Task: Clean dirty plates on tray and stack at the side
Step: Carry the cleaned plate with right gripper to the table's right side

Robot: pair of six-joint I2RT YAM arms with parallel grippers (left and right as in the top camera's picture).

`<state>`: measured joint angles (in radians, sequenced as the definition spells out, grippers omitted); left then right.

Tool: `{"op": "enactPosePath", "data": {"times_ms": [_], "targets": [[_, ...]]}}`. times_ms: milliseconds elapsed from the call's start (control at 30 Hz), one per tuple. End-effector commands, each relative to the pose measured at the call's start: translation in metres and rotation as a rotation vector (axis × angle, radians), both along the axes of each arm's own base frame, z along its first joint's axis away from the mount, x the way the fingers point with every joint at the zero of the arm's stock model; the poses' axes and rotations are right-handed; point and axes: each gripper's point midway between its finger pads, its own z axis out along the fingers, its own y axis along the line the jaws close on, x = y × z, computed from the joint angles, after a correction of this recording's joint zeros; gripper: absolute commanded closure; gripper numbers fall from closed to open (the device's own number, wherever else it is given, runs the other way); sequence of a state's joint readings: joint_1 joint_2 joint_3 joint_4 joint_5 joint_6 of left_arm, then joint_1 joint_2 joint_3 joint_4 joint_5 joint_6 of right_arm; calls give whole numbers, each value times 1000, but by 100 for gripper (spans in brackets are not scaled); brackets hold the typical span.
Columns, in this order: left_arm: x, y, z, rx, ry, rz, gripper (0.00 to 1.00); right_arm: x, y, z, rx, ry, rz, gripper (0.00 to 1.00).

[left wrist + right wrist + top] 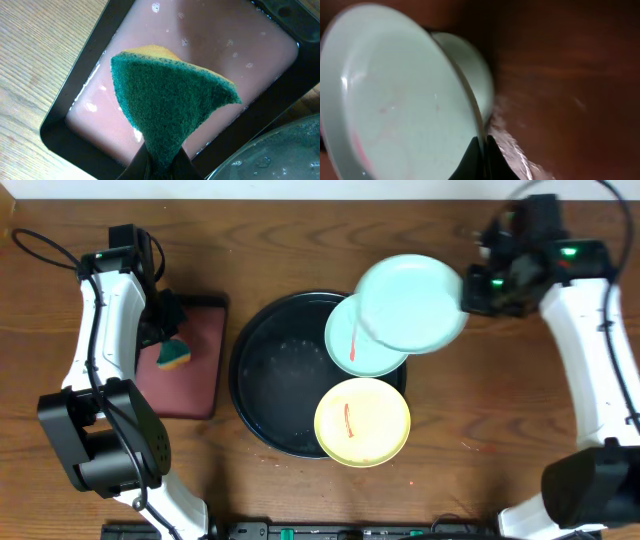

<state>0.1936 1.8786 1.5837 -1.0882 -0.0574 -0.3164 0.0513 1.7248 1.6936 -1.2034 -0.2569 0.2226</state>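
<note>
My right gripper is above a clear spot on the bare table, so it should move down, back and away from the black tray (262, 360) to release the plate there.
My right gripper (466, 292) is shut on the rim of a pale blue-green plate (410, 302) and holds it in the air over the right edge of the black tray (262, 360). The plate fills the right wrist view (395, 100), jaws (483, 150) pinching its edge. A second blue-green plate (345, 348) with a red streak lies partly under it on the tray. A pale yellow plate (362, 421) with a red streak lies on the tray's front right. My left gripper (162, 162) is shut on a green and yellow sponge (170, 95) over the black rectangular tray (205, 370) of pinkish liquid.
The black rectangular tray (75, 95) holds wet pinkish liquid and stands left of the round black tray. The black tray's rim (280, 150) shows at the lower right of the left wrist view. Brown wooden table (500, 410) lies to the right.
</note>
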Motion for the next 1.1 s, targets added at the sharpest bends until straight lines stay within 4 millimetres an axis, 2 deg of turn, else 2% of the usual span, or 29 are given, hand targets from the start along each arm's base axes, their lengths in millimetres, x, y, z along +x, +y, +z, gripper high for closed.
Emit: {"op": "enactPosePath", "data": {"times_ms": [0,133,233,400,433,500,667,800,867,933,967,1067], "targets": [[2,0,2,-4,-8,-8,93,-11,-75,0,-106,48,-191,99],[3,-3,2,-19,-11,-9,93,-30,-124,-11,-175,124,-308,99],[3,-2,2,-18,-12,-9,92,-39,-139,-25,-181,163,-344,99],[4,-2,2,-17,-15,-9,92,-55,-139,-71,-174,242,-347,99],[4,-2,2,-17,-15,-10,93,-61,-137,-90,-172,263,-344,99],[4,-2,2,-17,-15,-10,93,-68,-136,-110,-169,283,-350,99],[5,-2,2,-17,-18,-10,92,-76,-134,-140,-168,289,-352,99],[5,-2,2,-17,-19,-10,92,-76,-134,-147,-171,278,-340,98],[5,-2,2,-17,-19,-10,92,-73,-134,-147,-176,266,-322,95],[5,-2,2,-16,-19,-10,93,-73,-134,-147,-176,263,-316,87],[5,-2,2,-16,-19,-10,93,-71,-131,-146,-160,259,-312,83],[5,-2,2,-16,-19,-10,93,-60,-106,-131,-19,216,-222,73]]}}
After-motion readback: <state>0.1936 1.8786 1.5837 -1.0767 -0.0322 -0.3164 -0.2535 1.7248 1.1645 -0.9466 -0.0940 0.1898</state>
